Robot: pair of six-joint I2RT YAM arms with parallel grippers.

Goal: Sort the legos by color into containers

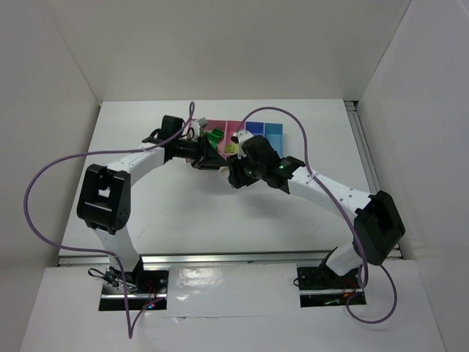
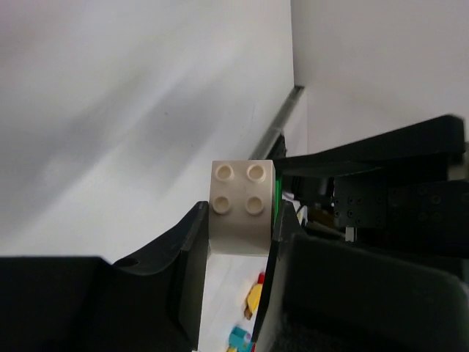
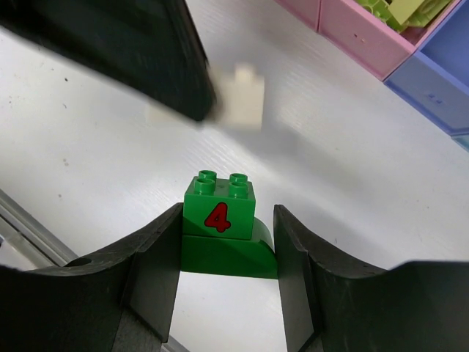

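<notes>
The pink tray holds the green bricks, so my left gripper will next carry the cream brick outward past them and let it go over the blue tray.
My left gripper (image 2: pixel 242 214) is shut on a cream-white four-stud brick (image 2: pixel 241 192), held clear of the table. That same brick (image 3: pixel 245 99) shows blurred in the right wrist view, beside a dark left finger. My right gripper (image 3: pixel 228 236) is shut on a green brick (image 3: pixel 220 202) with a red 4, stacked on a curved green piece. Overhead, the two grippers, left (image 1: pixel 218 163) and right (image 1: pixel 236 174), meet just in front of the row of trays: pink (image 1: pixel 218 125) and blue (image 1: pixel 256 127). Green bricks (image 1: pixel 215 136) lie in the pink tray.
Pink tray (image 3: pixel 352 33) with yellow-green bricks (image 3: pixel 399 9) and blue tray (image 3: pixel 440 73) sit at the upper right of the right wrist view. Small yellow (image 2: pixel 253 297) and teal (image 2: pixel 239 339) pieces show between the left fingers. White walls enclose the table; purple cables loop over both arms.
</notes>
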